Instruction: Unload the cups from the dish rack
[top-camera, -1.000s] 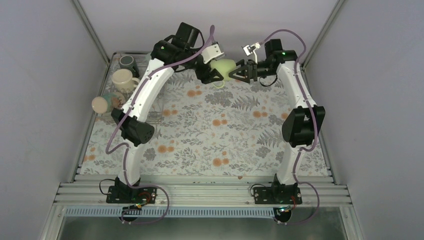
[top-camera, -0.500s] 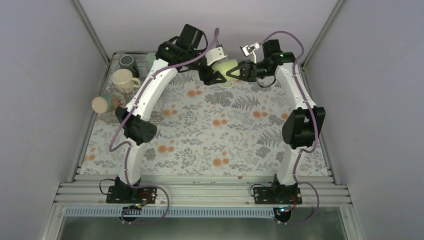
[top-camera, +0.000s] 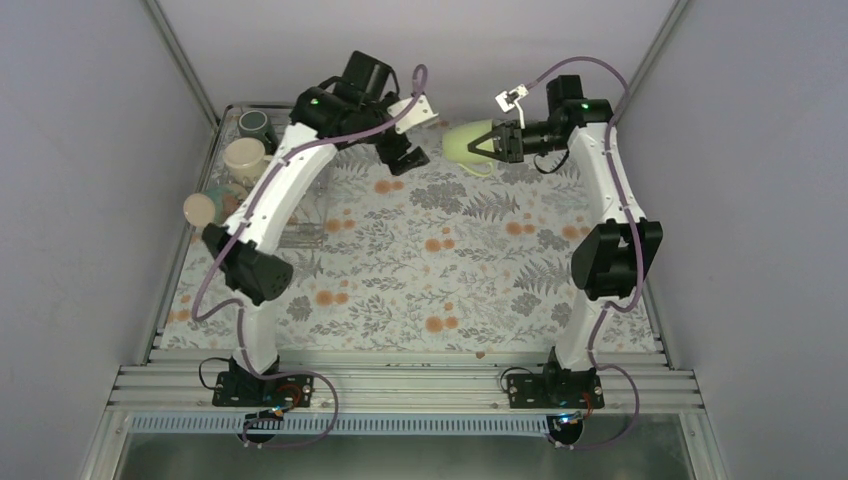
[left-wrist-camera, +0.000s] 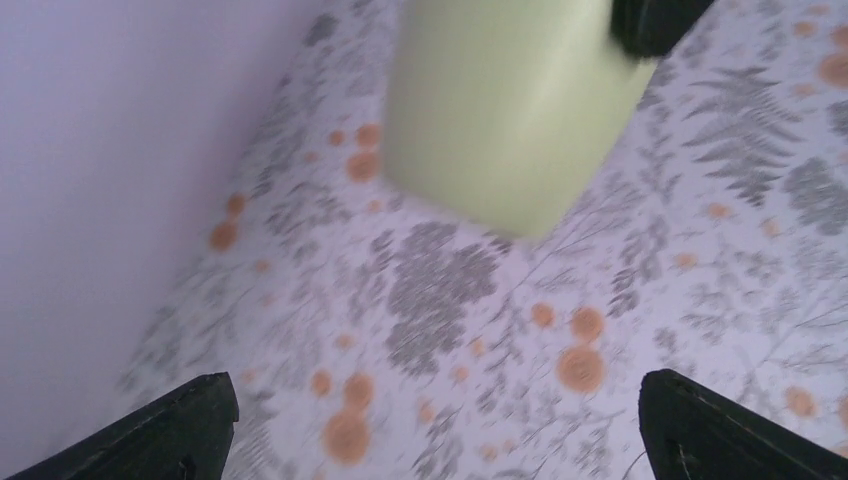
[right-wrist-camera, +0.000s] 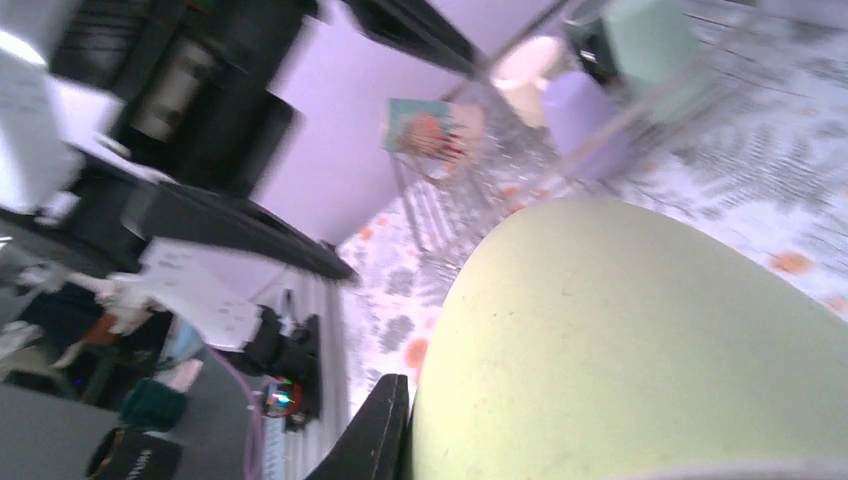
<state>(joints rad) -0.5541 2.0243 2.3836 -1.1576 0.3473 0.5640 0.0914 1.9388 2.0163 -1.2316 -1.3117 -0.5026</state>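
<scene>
My right gripper is going to move to its right in the top view next, tilt the sideways cup upright, lower it and release it, as bare tablecloth lies below there.
A pale yellow-green cup (top-camera: 461, 142) hangs on its side above the far part of the table, and my right gripper (top-camera: 487, 140) is shut on it. In the right wrist view this cup (right-wrist-camera: 640, 340) fills the lower right, with one black finger (right-wrist-camera: 378, 430) pressed against its wall. My left gripper (top-camera: 404, 158) stands open just left of the cup, apart from it; its wrist view shows the cup (left-wrist-camera: 510, 110) ahead of the wide, empty fingertips (left-wrist-camera: 175, 430). The dish rack (top-camera: 305, 232) at the far left holds a dark green-black mug (top-camera: 257, 125), a cream-yellow mug (top-camera: 243, 156) and a beige patterned mug (top-camera: 201, 208).
The floral tablecloth (top-camera: 450, 270) covers the table between the arms. The right wrist view shows a lilac tumbler (right-wrist-camera: 585, 115) and a mint-green tumbler (right-wrist-camera: 650, 40) in the rack. Grey walls close in on the left, right and far sides.
The cup has passed from my left gripper to my right. The right gripper shut on it and drew it right. The left gripper opened wide and backed off to the left.
</scene>
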